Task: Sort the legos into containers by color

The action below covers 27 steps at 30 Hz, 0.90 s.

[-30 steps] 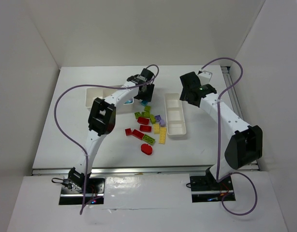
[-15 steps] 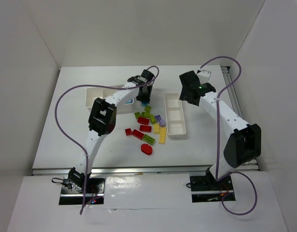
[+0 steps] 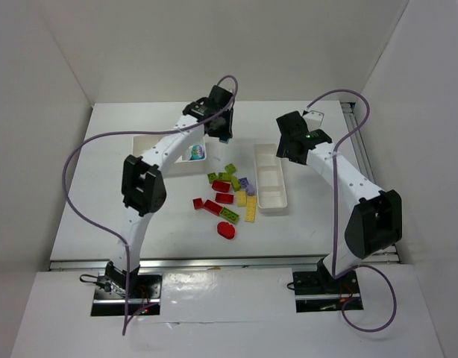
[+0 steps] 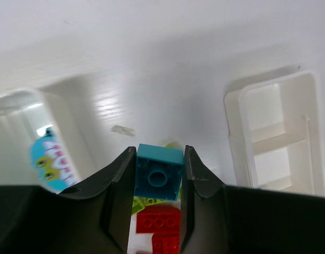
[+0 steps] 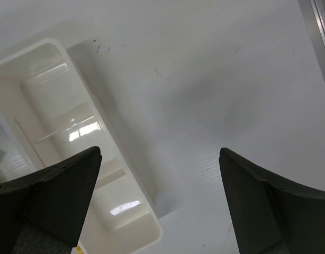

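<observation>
I should move my left gripper to the left in the top view until it is over the space beyond the teal printed piece in the wide white tray (image 3: 151, 143).
My left gripper (image 3: 223, 136) is shut on a teal brick (image 4: 159, 172) and holds it above the table, just right of the wide white tray (image 3: 151, 143). The teal brick also shows in the top view (image 3: 225, 140). A teal and white printed piece (image 3: 196, 153) lies in that tray's right compartment. The other legos (image 3: 229, 192), red, lime green, yellow and lilac, lie in a loose pile mid-table, with the flat red oval piece (image 3: 227, 230) nearest me. My right gripper (image 5: 160, 153) is open and empty above the bare table just right of the narrow tray's far end.
The narrow tray (image 5: 72, 143) shows no bricks in its compartments. White walls close in the table at the back and sides. A metal rail (image 3: 359, 142) runs along the right edge.
My left gripper has risen almost straight up with the teal brick, away from the pile. The left arm's elbow has swung left. The right arm has barely moved.
</observation>
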{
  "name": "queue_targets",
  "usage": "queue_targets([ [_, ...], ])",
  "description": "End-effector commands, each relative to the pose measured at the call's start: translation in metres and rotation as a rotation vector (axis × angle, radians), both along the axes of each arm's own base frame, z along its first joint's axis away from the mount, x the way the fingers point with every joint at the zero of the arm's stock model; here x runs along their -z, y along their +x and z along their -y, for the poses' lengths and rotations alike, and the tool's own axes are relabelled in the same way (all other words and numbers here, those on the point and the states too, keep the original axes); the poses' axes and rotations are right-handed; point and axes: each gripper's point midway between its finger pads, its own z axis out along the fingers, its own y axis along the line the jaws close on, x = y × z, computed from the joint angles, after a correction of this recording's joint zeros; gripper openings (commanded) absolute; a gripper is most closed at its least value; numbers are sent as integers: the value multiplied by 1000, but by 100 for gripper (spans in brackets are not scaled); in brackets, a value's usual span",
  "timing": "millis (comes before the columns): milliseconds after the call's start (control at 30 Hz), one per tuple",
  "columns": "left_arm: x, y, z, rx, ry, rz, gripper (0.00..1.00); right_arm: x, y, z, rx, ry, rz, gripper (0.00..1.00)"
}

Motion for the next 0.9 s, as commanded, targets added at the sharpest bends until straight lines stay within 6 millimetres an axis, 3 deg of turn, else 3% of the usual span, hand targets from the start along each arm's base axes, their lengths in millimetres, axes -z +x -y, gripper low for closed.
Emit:
queue_targets([
  [0, -53, 3, -57, -151, 23, 73, 0, -6, 6, 0, -7, 23, 40, 100],
  [67, -50, 4, -85, -211, 35, 56, 0, -6, 6, 0, -7, 23, 40, 100],
  [200, -30, 5, -109, -261, 50, 20, 0, -5, 11, -3, -12, 34, 49, 100],
  [367, 0, 13, -111, -293, 82, -21, 0, -4, 11, -5, -10, 48, 50, 100],
  [433, 0, 23, -112, -310, 94, 0, 3, -3, 11, -7, -15, 55, 48, 100],
  [467, 11, 24, -113, -324, 107, -15, 22, -3, 11, -7, -9, 61, 51, 100],
  [533, 13, 24, -122, -355, 125, -23, 62, -5, 8, -6, -3, 66, 51, 100],
  [600, 9, 24, -122, -364, 114, -13, 94, -5, 4, -3, 3, 55, 45, 100],
  [700, 1, 19, -115, -336, 98, -8, 98, -5, 4, -3, 3, 55, 45, 100],
  [833, -33, -1, -81, -207, 121, 66, 88, -1, 5, -3, 3, 52, 35, 100],
  [867, -35, -7, -73, -177, 127, 73, 80, -2, 7, -4, 3, 55, 44, 100],
])
